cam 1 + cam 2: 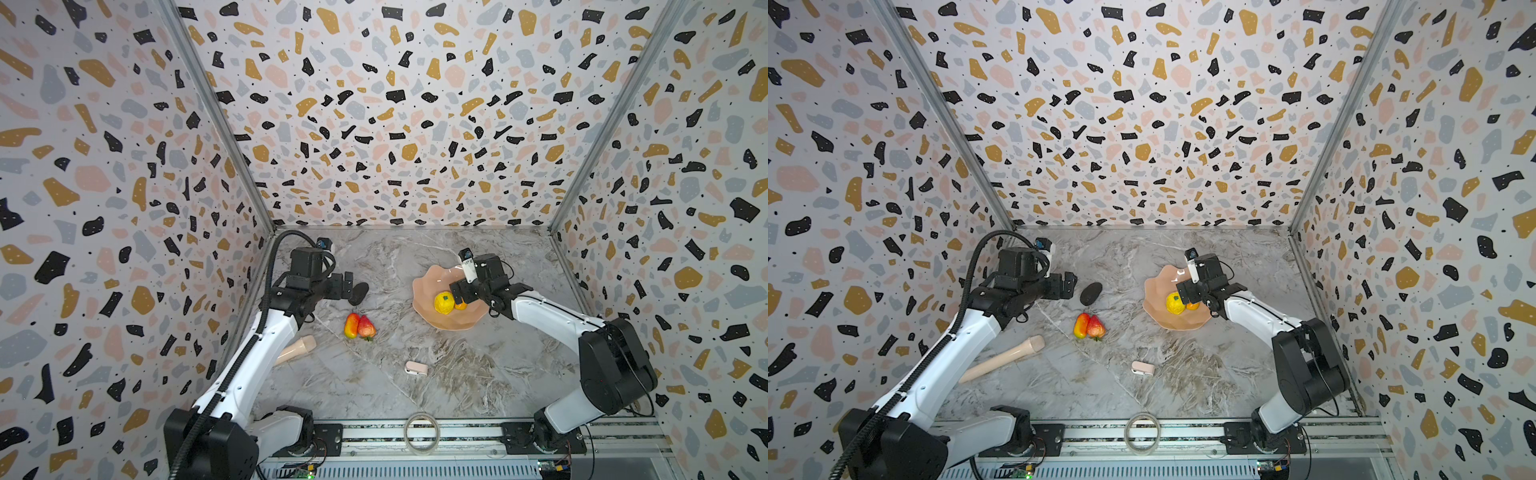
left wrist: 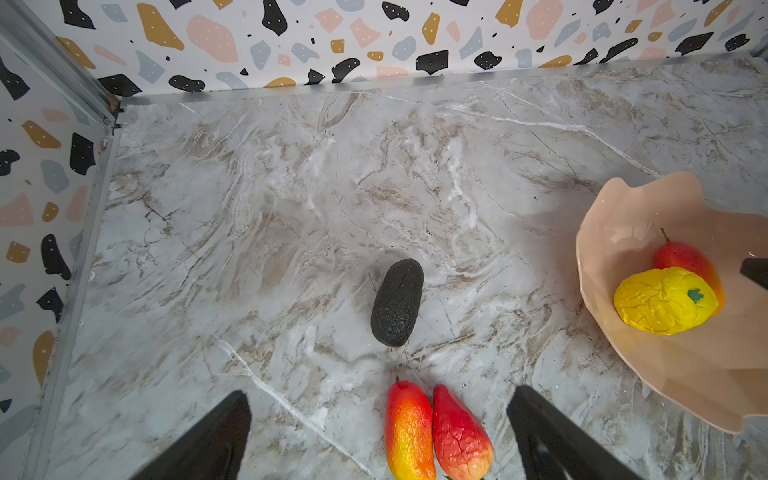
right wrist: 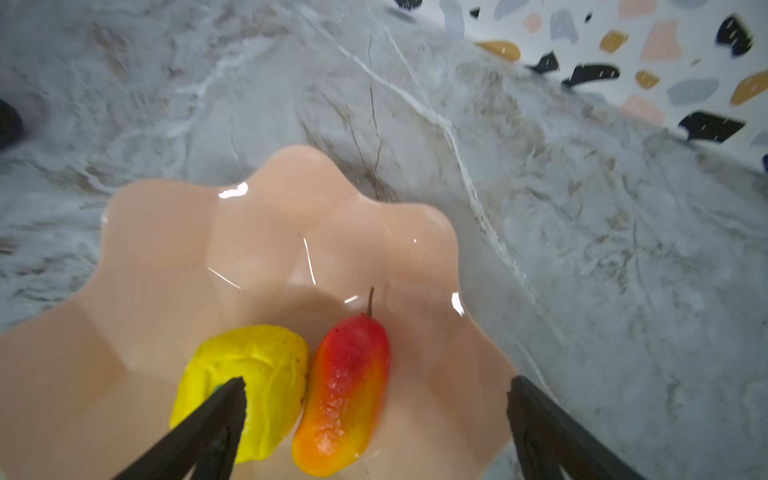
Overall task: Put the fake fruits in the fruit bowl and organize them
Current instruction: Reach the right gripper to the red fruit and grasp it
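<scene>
The red strawberry [image 1: 366,327] is below the right gripper, past the bowl toward the left gripper, so the right gripper should move over the bowl's rim and down onto it.
The peach-pink fruit bowl [image 1: 428,286] [image 1: 1160,282] stands right of the middle. Inside it, a bumpy yellow citrus [image 1: 443,302] [image 3: 249,365] touches a red-orange mango [image 1: 460,306] [image 3: 345,395]. My right gripper [image 1: 457,293] [image 3: 378,380] hovers over them, open and holding nothing. On the marble lie a black oval [image 1: 358,293] [image 2: 397,302], a second mango [image 1: 351,325] [image 2: 408,428] and a red strawberry [image 1: 366,327] [image 2: 459,432], these two side by side. My left gripper [image 1: 347,286] [image 2: 380,392] is open and empty, just left of the black oval.
A beige microphone [image 1: 297,349] [image 1: 1005,359] lies on its side near the left arm. A small pale pink clip [image 1: 416,368] sits front of centre. A clear tape ring [image 1: 422,432] rests on the front rail. Patterned walls enclose three sides.
</scene>
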Controlling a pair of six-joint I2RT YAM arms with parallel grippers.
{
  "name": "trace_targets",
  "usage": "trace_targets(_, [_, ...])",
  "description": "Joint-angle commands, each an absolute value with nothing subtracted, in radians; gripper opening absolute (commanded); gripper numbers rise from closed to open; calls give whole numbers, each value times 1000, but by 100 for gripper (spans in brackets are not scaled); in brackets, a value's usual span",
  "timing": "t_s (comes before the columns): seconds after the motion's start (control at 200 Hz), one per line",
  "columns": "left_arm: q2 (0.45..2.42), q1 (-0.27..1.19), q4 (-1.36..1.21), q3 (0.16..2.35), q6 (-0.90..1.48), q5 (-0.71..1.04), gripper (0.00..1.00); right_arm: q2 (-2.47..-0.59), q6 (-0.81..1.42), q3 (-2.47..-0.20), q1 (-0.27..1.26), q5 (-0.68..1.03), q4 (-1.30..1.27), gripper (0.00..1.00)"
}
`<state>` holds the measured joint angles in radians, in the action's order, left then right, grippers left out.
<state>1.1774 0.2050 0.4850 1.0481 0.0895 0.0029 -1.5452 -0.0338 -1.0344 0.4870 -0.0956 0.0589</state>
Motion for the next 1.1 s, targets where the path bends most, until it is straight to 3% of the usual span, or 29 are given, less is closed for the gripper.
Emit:
trace_targets(0.0, [1164,210,449,1082,89,7,99,-1526,-79,-1121,566,-94,111,99])
trace_targets(0.215, [1152,210,453,1068,90,0,100,-1661,-75,-1226,780,224,6,99])
trace_targets(0.295, [1146,210,457,1065,89,-6,100,-1746,-53,-1286,850,270,-11,99])
trace_targets(0.576, [1114,210,464,1056,95,-23,100,-1969,18,-1374,971,302,-64,100])
trace_targets(0.711, [1108,210,462,1050,94,-29,100,-2010,45,-1357,973,287,-106,86])
trace_targets(1.097, [1112,210,458,1043,90,-26,99,-2118,46,-1406,971,243,-116,73])
